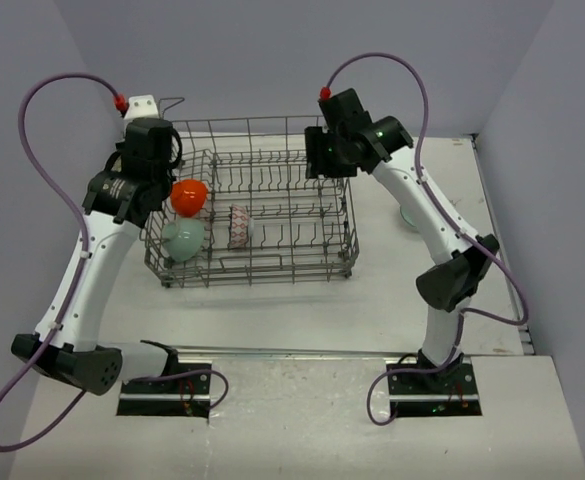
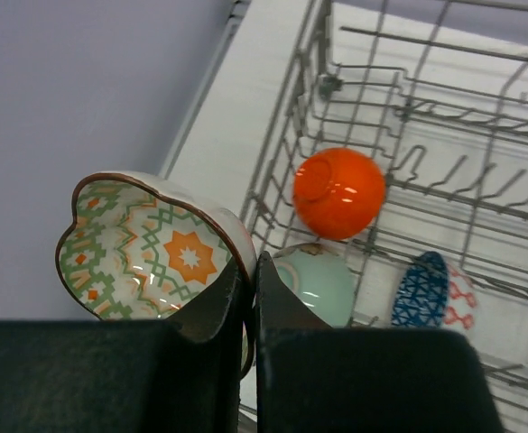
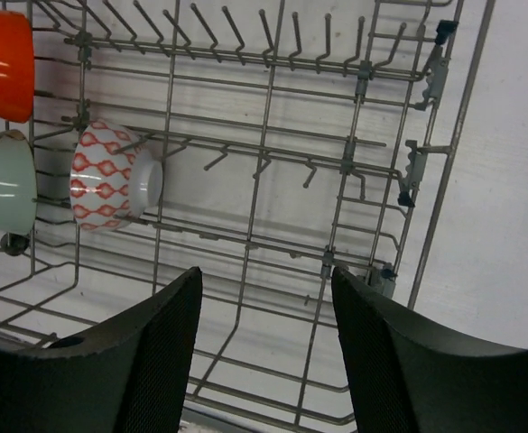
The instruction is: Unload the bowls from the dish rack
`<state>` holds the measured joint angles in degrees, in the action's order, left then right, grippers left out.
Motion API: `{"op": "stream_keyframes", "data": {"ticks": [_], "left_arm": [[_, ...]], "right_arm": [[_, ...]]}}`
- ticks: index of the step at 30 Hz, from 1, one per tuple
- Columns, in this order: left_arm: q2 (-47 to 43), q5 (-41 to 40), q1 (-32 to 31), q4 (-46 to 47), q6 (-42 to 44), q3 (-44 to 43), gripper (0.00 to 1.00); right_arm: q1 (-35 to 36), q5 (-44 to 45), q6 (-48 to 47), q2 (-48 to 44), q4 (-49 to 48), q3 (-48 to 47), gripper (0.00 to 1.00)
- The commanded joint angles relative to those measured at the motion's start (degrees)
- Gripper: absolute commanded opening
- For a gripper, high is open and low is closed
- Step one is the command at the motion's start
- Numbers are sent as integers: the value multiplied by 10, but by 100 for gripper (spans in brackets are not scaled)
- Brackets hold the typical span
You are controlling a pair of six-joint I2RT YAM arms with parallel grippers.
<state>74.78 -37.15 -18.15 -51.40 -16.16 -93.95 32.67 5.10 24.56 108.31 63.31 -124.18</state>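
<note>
My left gripper lowers the bowl back and to the left in the top view next. It then releases the bowl on the tabletop beside the rack, where clear space shows.
My left gripper [image 2: 250, 262] is shut on the rim of a bowl [image 2: 146, 248] with an orange and green pattern inside, held high above the left side of the dish rack [image 2: 318, 86]. Inside the rack [image 1: 272, 268] lie an orange bowl [image 2: 338, 192], a mint-green bowl [image 2: 322, 281] and a whitish bowl with a red pattern and blue inside [image 2: 426, 290]. In the top view the left gripper [image 1: 148, 152] hides the held bowl. My right gripper [image 3: 265, 275] hangs open above the rack's right half [image 3: 354, 144], nothing between its fingers.
A pale green bowl [image 1: 409, 214] shows on the table to the right of the rack, partly behind the right arm. Purple walls close in on the left, back and right. The rack's upright tines stand under the right gripper [image 1: 334, 152].
</note>
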Motion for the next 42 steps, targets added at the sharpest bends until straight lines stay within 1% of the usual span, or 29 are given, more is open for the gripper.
{"op": "stream_keyframes", "data": {"ticks": [1, 2, 4, 10, 11, 13, 17, 18, 21, 22, 24, 25, 28, 34, 38, 42], "left_arm": [[-23, -77, 50, -27, -31, 41, 0], [-27, -77, 58, -27, -32, 53, 0], [-42, -75, 79, -26, -37, 88, 0], [-52, -72, 147, -22, -37, 126, 0], [-50, -62, 158, -23, -36, 130, 0], [-43, -49, 204, -21, -30, 135, 0], [-32, -15, 244, -16, -46, 145, 0], [-19, -7, 273, -15, -49, 149, 0], [22, 36, 317, -13, -67, 154, 0], [32, 61, 322, -13, -72, 154, 0], [54, 79, 327, -6, -87, 169, 0], [59, 107, 329, 12, -89, 176, 0], [84, 129, 332, 24, -104, 193, 0], [135, 136, 341, 45, -120, 205, 0], [161, 147, 358, 68, -121, 223, 0], [190, 153, 362, 90, -122, 235, 0]], "right_arm": [[33, 46, -14, 50, 79, -93, 60], [39, 45, -14, 58, 91, -118, 60], [54, 40, -11, 65, 93, -122, 60], [80, 35, -9, 47, 75, -82, 60], [85, 36, -10, 41, 73, -70, 59], [87, 35, -13, 35, 70, -59, 60], [93, 33, -15, 24, 66, -40, 60], [93, 31, -15, 24, 65, -39, 60], [93, 25, -18, 17, 65, -34, 59], [93, 25, -19, 15, 62, -30, 59], [93, 21, -19, 6, 57, -19, 59], [93, 20, -18, 2, 54, -15, 59], [93, 22, -16, -12, 44, 13, 59], [93, 32, -21, -28, 38, 41, 59], [93, 38, -21, -30, 41, 39, 59], [93, 42, -21, -28, 45, 25, 59]]}}
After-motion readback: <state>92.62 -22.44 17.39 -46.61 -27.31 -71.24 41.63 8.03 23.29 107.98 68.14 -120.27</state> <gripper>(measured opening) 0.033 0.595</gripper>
